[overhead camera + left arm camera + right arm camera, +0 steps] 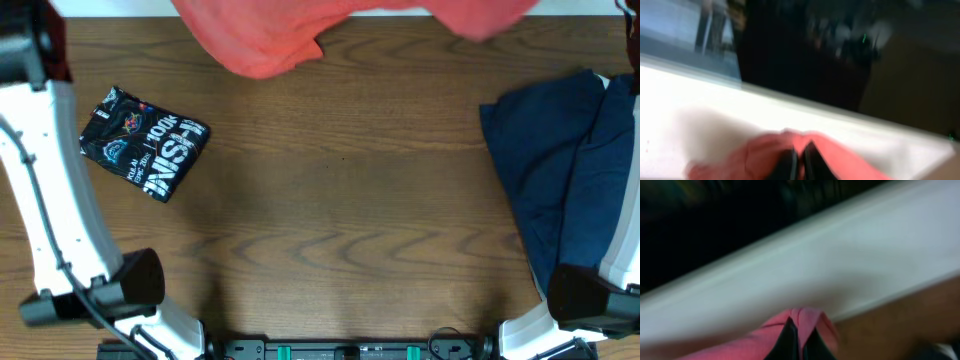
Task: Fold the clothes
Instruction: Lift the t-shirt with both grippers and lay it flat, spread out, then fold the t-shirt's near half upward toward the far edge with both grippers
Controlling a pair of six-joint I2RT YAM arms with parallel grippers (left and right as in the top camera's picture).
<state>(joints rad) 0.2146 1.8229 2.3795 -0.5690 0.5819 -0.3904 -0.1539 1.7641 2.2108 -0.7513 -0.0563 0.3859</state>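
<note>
I will move my right gripper down and back to the pile's inner edge (508,166) and release the coral-red pinch, as the table beside the navy pile is bare.
The coral-red T-shirt (265,35) hangs in a loose fold over the far edge of the table, in the overhead view. Both gripper heads are out of the overhead view. In the left wrist view my left gripper (800,160) is shut on a pinch of the coral-red shirt (755,157). In the right wrist view my right gripper (801,340) is shut on another pinch of the same shirt (765,340). Both wrist views are blurred. A folded black T-shirt with white print (143,143) lies at the left. Navy blue shirts (560,175) lie in a pile at the right.
The brown wooden table (340,220) fills the overhead view. The white left arm (45,200) runs along the left edge and the right arm's base (590,300) sits at the front right over the navy pile.
</note>
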